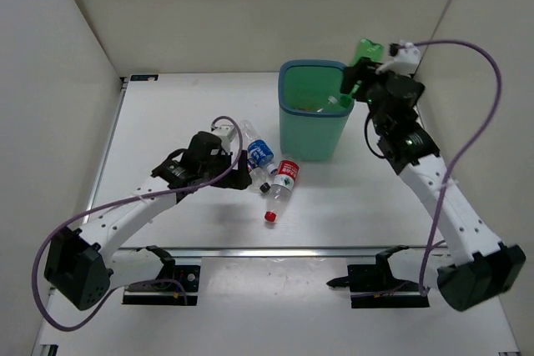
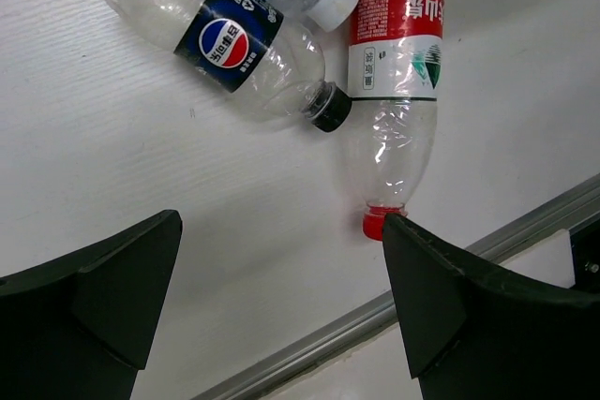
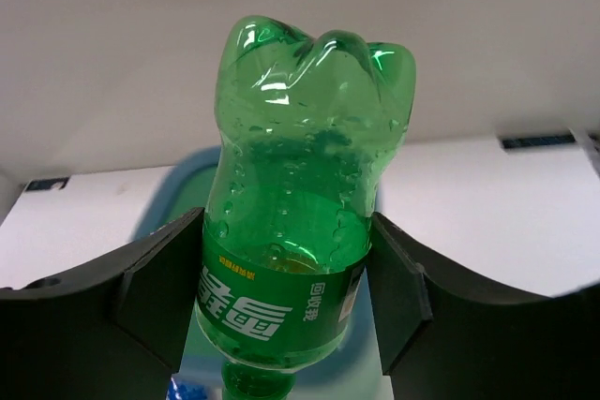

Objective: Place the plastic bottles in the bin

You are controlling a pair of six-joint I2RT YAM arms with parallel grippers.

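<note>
My right gripper should next carry the green bottle point(image 1: 364, 52) left in the top view over the bin's opening point(image 1: 315, 89) and let go, since it hangs beside the bin's rim.
My right gripper point(image 1: 360, 81) is shut on a green bottle point(image 1: 364, 52) and holds it neck down over the right rim of the teal bin point(image 1: 313, 135). In the right wrist view both fingers press the green bottle point(image 3: 300, 222) at its label, with the bin point(image 3: 178, 194) behind and below it. Three bottles lie on the table left of the bin: a blue-labelled one point(image 1: 260, 153), a red-labelled one point(image 1: 284, 179) and a dark-labelled one point(image 2: 225, 44). My left gripper point(image 1: 242, 177) hovers open beside them. In its wrist view, the right fingertip sits near the red cap point(image 2: 377, 222).
White walls enclose the table on the left, back and right. A metal rail point(image 1: 275, 252) runs along the near edge. Purple cables loop from both arms, and the right one point(image 1: 492, 106) arches high beside the right wall.
</note>
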